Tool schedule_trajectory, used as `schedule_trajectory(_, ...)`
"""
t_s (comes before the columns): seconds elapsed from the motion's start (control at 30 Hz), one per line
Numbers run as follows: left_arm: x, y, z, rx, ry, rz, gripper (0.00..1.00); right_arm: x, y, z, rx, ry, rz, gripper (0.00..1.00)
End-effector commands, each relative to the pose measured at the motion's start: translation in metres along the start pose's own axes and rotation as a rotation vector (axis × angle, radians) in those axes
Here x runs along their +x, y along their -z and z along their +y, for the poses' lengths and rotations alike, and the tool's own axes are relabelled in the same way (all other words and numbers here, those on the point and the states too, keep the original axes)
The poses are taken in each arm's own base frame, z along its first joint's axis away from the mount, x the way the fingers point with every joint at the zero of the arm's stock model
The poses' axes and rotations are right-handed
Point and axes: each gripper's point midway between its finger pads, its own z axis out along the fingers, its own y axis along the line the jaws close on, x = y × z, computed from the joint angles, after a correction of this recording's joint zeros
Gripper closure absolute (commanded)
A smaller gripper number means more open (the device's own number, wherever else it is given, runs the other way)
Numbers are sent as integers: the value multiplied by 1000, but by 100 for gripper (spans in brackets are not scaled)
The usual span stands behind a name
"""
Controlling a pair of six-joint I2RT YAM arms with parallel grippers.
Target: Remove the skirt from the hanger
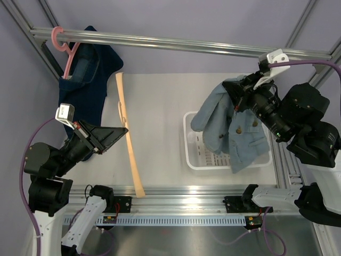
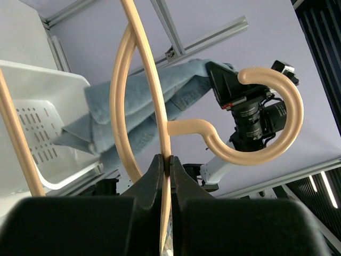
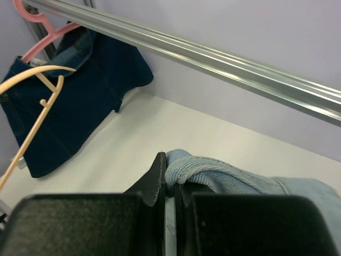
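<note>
The skirt (image 1: pixel 234 128) is apart from the hanger and droops over the white basket, so the robot's right gripper will tip downward and lower over the white basket's opening.
My left gripper (image 1: pixel 126 129) (image 2: pixel 169 160) is shut on the bare beige hanger (image 1: pixel 128 138) (image 2: pixel 154 96), which lies slanted over the left half of the table with nothing on it. The light blue denim garment (image 1: pixel 234 128) (image 3: pixel 224 176) hangs well to the hanger's right. It dangles from my right gripper (image 1: pixel 237 88) (image 3: pixel 171 170), which is shut on a fold of its edge. Its lower part droops over the white basket (image 1: pixel 187 144). In the left wrist view the light blue denim garment (image 2: pixel 176 85) shows behind the hanger, apart from it.
A metal rail (image 1: pixel 186 45) (image 3: pixel 213 53) crosses the back. At its left end a pink hanger (image 1: pixel 66 45) (image 3: pixel 32 18) carries a dark navy garment (image 1: pixel 90 74) (image 3: pixel 74 106). The white slotted basket (image 2: pixel 48 101) stands right of centre. Frame posts rise at both sides.
</note>
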Motion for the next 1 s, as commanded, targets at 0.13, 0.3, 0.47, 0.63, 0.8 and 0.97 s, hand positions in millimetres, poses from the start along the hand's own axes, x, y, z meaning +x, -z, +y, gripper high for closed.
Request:
schedule_trajectory(0.13,2,6,-20,73,-54,5,100,9,4,-35,138,-41,-44,100)
schedule_trajectory(0.3,-2,-2,-16,59,-44,11,100,91,7,-57,276,-198,109,100)
schedule_trajectory(0.47,-7,-6,-10,0,-80,12,100,182,17,-63,366,-271,335,100)
schedule_trajectory(0.63,-5,-9,-1,0,-63,22,100,243,28,-53,381,-331,511,5)
schedule_trajectory(0.8,-3,-13,7,13,-56,37,100,216,31,-52,403,-401,483,1)
schedule_trajectory(0.97,-3,-19,-1,99,-29,57,100,116,41,21,-94,-630,215,0)
